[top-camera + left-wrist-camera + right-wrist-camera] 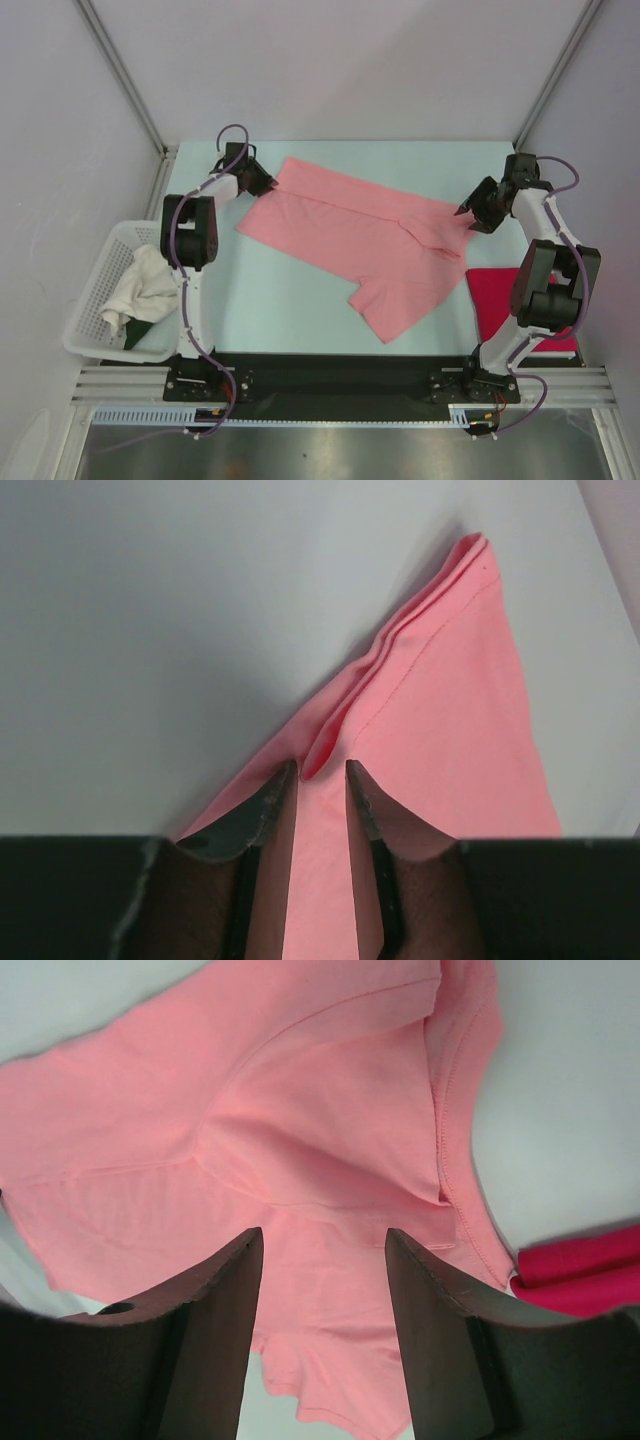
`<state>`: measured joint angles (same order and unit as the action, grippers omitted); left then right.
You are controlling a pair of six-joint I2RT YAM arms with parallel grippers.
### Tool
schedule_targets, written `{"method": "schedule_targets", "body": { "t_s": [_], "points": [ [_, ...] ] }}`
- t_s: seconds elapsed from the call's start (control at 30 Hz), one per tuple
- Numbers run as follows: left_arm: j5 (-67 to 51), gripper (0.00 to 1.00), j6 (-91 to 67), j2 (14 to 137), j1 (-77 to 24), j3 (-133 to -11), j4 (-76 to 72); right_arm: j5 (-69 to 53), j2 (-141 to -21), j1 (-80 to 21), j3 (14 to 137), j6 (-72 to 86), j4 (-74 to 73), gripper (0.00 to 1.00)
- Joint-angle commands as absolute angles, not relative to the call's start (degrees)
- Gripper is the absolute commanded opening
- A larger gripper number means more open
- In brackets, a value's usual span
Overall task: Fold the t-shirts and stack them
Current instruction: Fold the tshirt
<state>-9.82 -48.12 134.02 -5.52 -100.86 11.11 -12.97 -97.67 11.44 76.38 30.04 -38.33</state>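
My open right gripper moves back and down onto the pink flap's near corner (459, 256) (446, 1235) next, because that corner lies below the gripper's fingers and nearer my base.
The salmon-pink t-shirt (360, 235) lies spread slantwise across the middle of the table. My left gripper (262, 181) is at its far left corner. In the left wrist view, the left gripper (320, 768) stands open by a narrow gap, astride the pink cloth (450, 710) with a small raised fold at the fingertips. My right gripper (469, 216) is at the shirt's right edge. In the right wrist view it (323, 1235) stands part open over the pink cloth (300, 1110). The magenta-red t-shirt (495, 295) lies folded at the near right, partly hidden by the right arm, and also shows as a red edge (585, 1270).
A white lattice basket (95, 290) stands off the table's left edge with a white cloth (140, 290) and something dark green in it. Frame posts rise at the far corners. A black strip runs along the near edge between the arm bases.
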Motion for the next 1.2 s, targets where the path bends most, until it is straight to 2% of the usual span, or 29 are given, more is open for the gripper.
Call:
{"method": "schedule_targets", "body": {
  "t_s": [0.0,0.2,0.33,0.5,0.67,0.9,1.17],
  "points": [
    [-10.72,0.31,-49.31,135.35,-5.89,-103.27,9.84,-13.80,-95.89,10.99,76.20,30.85,-37.18,0.57],
    [-12.22,0.15,-48.87,135.27,-5.98,-103.97,9.40,-13.18,-94.75,10.55,73.22,33.39,-37.45,0.55],
    [-12.65,0.01,-48.17,133.86,-5.89,-104.15,9.05,-15.03,-92.99,13.09,67.77,35.94,-36.39,0.39],
    [-13.88,0.00,-47.99,132.63,-5.98,-104.59,8.53,-16.08,-89.49,15.46,62.32,37.00,-35.52,0.36],
    [-15.12,0.00,-48.08,132.36,-5.98,-105.29,7.47,-19.94,-88.86,17.31,57.22,39.80,-32.97,0.47],
    [-17.22,0.00,-49.04,131.92,-6.06,-105.38,3.17,-21.36,-91.75,17.23,52.74,46.22,-22.86,0.50],
    [-17.93,0.00,-49.48,131.66,-6.06,-104.94,2.11,-21.27,-94.74,17.49,51.33,49.92,-18.38,0.50]
  ]
}}
